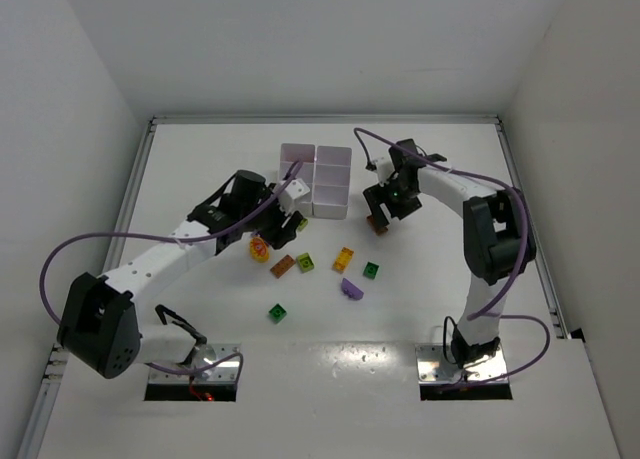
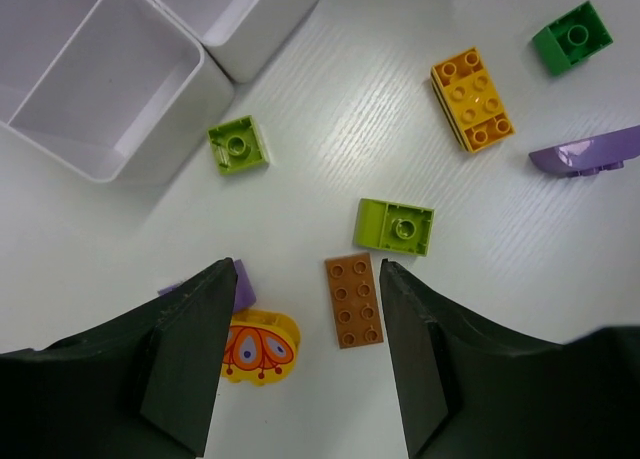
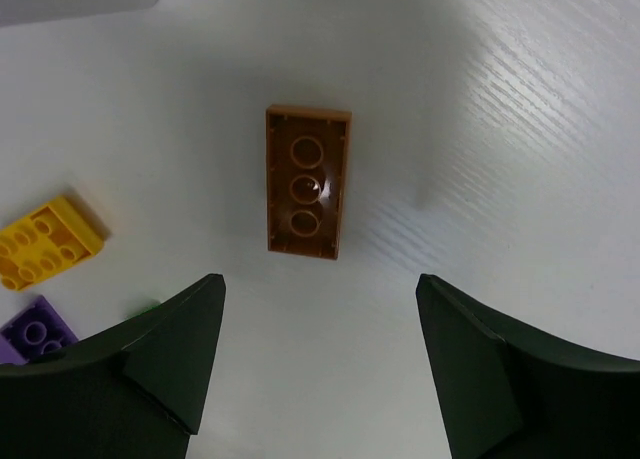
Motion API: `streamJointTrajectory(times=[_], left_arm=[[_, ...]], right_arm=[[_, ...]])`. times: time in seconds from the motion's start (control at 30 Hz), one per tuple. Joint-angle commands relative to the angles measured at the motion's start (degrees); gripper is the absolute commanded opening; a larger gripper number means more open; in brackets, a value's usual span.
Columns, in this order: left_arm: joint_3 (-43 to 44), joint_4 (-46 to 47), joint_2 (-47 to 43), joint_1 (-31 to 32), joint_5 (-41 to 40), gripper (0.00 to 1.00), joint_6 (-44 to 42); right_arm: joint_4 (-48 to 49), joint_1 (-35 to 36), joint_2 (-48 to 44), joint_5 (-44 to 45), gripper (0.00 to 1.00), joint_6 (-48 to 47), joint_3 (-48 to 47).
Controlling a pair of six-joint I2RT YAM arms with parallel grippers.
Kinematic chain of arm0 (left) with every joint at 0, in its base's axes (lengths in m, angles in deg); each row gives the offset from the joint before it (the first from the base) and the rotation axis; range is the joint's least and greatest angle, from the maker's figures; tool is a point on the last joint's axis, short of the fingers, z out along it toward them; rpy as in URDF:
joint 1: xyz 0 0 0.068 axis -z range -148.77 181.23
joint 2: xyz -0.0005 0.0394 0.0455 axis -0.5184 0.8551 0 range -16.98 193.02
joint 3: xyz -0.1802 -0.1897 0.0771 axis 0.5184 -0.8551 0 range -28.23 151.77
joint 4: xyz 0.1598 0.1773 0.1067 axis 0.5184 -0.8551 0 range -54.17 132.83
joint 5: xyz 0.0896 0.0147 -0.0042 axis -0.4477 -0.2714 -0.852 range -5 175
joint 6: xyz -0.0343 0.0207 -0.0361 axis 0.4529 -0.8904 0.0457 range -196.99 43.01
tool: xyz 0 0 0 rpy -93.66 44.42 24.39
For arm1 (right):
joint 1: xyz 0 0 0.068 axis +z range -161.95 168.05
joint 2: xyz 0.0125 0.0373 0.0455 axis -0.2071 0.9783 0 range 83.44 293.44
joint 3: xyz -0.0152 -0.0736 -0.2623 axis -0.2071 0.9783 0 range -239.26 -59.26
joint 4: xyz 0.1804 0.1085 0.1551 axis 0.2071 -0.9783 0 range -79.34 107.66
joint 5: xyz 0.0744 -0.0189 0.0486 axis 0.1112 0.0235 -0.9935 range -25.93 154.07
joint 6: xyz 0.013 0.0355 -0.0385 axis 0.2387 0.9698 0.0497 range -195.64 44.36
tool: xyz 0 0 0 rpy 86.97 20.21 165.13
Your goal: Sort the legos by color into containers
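My right gripper will next move down over the upturned brown lego (image 1: 377,225) (image 3: 307,184) and bring its open fingers to either side of the lego's long sides, because the table is bare and clear beside both.
The white containers (image 1: 316,180) stand at the table's middle back, and their near compartments (image 2: 110,89) look empty. Legos lie scattered in front of them. My left gripper (image 2: 305,309) hangs open over a flat brown lego (image 2: 354,300), holding nothing. A lime lego (image 2: 394,226), a smaller lime one (image 2: 238,144) and a yellow decorated piece (image 2: 258,345) lie nearby, and a purple lego (image 2: 240,279) peeks from behind the left finger. My right gripper (image 3: 320,319) is open above the table, just short of an upturned brown lego (image 3: 307,182).
An orange-yellow lego (image 2: 472,98), a dark green one (image 2: 572,37) and a purple curved one (image 2: 590,151) lie to the right. Another green lego (image 1: 277,313) sits nearer the arm bases. By the right gripper lie a yellow lego (image 3: 45,241) and a purple lego (image 3: 38,329).
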Motion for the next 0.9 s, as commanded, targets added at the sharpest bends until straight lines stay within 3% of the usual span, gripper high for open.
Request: streamJointTrajectory(times=[0.0, 0.53, 0.77, 0.83, 0.87], left_arm=[[-1.31, -0.13, -3.26, 0.19, -1.7, 0.65, -0.15], [-3.43, -2.24, -3.8, 0.19, -4.51, 0.65, -1.81], [-5.18, -2.24, -4.84, -0.34, -3.9, 0.65, -3.57], [-5.19, -2.76, -5.37, -0.96, -3.28, 0.65, -4.18], [-5.79, -2.77, -5.38, -0.96, -2.67, 0.65, -4.19]], right_arm=[[3.72, 0.8, 1.14, 0.16, 0.78, 1.94, -3.28], [8.73, 5.02, 5.18, 7.35, 0.73, 1.94, -1.62], [11.28, 5.02, 5.18, 9.21, 0.54, 1.94, 1.37], [11.28, 4.5, 5.18, 8.42, 0.44, 1.94, 1.37], [10.76, 4.49, 5.18, 7.89, 0.34, 1.94, 1.37]])
